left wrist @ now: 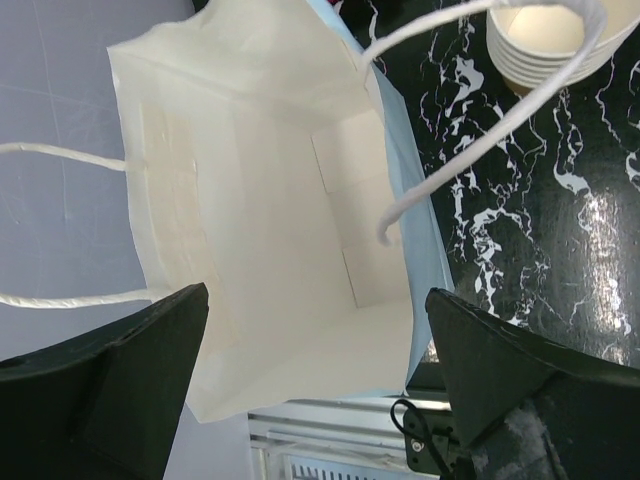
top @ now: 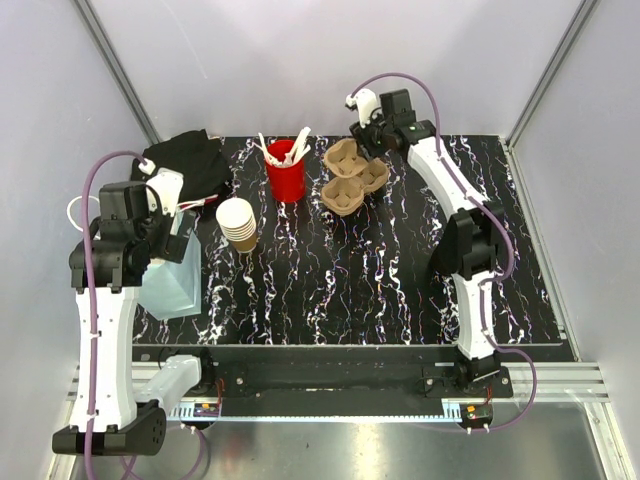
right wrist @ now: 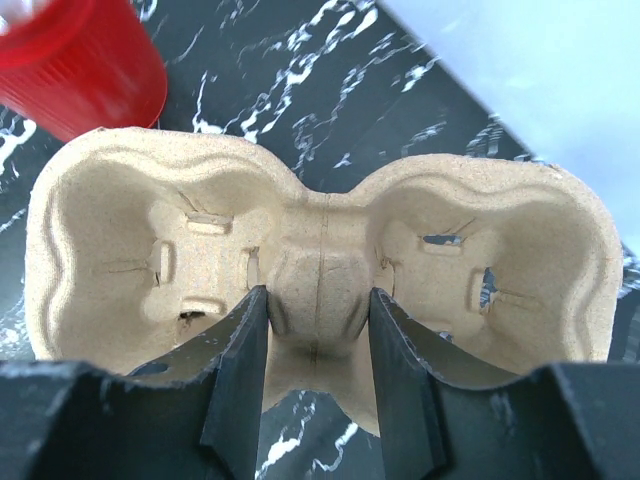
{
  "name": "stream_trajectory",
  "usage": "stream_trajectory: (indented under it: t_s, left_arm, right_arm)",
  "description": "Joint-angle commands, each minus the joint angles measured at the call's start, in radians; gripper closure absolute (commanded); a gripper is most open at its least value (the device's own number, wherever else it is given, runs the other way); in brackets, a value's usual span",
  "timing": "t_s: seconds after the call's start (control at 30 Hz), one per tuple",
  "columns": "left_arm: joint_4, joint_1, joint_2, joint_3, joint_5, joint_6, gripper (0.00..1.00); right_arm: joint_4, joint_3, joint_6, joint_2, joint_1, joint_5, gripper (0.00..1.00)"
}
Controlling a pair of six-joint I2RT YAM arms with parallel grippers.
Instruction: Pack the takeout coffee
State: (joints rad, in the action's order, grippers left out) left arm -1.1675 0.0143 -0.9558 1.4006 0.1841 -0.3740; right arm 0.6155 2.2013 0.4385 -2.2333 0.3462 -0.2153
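The bag's rim on the coffee's side (top: 187,248) (left wrist: 410,286) is beside one open finger, so my left gripper should move down onto that rim of the bag next.
The takeout coffee (top: 237,222), a tan paper cup with a white inside that looks like the top of a nested stack, stands left of the table's middle; its rim (left wrist: 545,40) shows in the left wrist view. My left gripper (top: 170,235) (left wrist: 315,300) hangs open over the mouth of a white and pale-blue paper bag (top: 172,285) (left wrist: 270,200), with nothing between its fingers. At the far side my right gripper (top: 372,140) (right wrist: 318,300) is shut on the centre hump of a brown pulp cup carrier (right wrist: 320,240) (top: 345,160).
A red plastic cup (top: 286,175) (right wrist: 75,60) with white utensils stands between the coffee and the carriers. More pulp carrier cells (top: 342,195) lie just in front of the held one. A black cloth (top: 190,160) sits at the far left. The bag's cord handles (left wrist: 500,110) splay out to either side of its mouth.
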Motion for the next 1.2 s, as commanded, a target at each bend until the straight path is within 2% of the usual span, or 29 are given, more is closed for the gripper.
stream_trajectory:
  t_s: [0.0,0.27,0.37,0.43,0.5,0.6,0.63,0.7,0.73,0.8,0.83,0.87,0.93,1.17]
  left_arm:
    - [-0.011,0.003,0.020,-0.009,0.017,-0.022,0.01]
    - [-0.009,0.003,0.023,-0.058,-0.060,-0.029,0.01]
    - [0.015,0.003,0.011,-0.078,-0.093,-0.037,0.03]
    - [0.026,0.003,0.000,-0.086,-0.104,-0.039,0.08]
    - [0.045,0.003,-0.015,-0.091,-0.120,-0.048,0.14]
    - [0.065,0.003,-0.037,-0.098,-0.140,-0.051,0.33]
    - [0.068,0.003,-0.047,-0.098,-0.143,-0.051,0.46]
    - [0.074,0.003,-0.055,-0.103,-0.149,-0.051,0.57]
    - [0.078,0.001,-0.057,-0.104,-0.149,-0.049,0.68]
    - [0.083,0.003,-0.055,-0.110,-0.149,-0.051,0.79]
    - [0.088,0.003,-0.051,-0.112,-0.143,-0.049,0.90]
    - [0.089,0.001,-0.047,-0.112,-0.138,-0.048,0.94]
    - [0.098,0.003,-0.037,-0.109,-0.127,-0.045,0.99]
    - [0.121,0.003,-0.018,-0.026,-0.101,-0.036,1.00]
  right_arm:
    - [-0.008,0.051,-0.026,0.145,0.011,0.040,0.64]
    - [0.030,0.025,-0.004,0.267,0.010,0.070,0.64]
    - [0.044,0.008,0.003,0.313,0.008,0.074,0.65]
    - [0.052,-0.003,0.008,0.346,0.010,0.076,0.65]
    - [0.055,-0.025,0.012,0.379,0.011,0.085,0.65]
    - [0.058,-0.058,0.020,0.422,0.010,0.096,0.65]
    - [0.058,-0.067,0.022,0.431,0.010,0.099,0.64]
    - [0.058,-0.094,0.026,0.457,0.010,0.105,0.64]
    - [0.058,-0.109,0.028,0.468,0.010,0.108,0.64]
    - [0.058,-0.123,0.034,0.489,0.010,0.114,0.64]
    - [0.058,-0.130,0.037,0.494,0.010,0.120,0.64]
    - [0.059,-0.133,0.039,0.498,0.010,0.125,0.64]
    - [0.058,-0.140,0.042,0.515,0.010,0.131,0.64]
    - [0.058,-0.153,0.039,0.546,0.010,0.142,0.63]
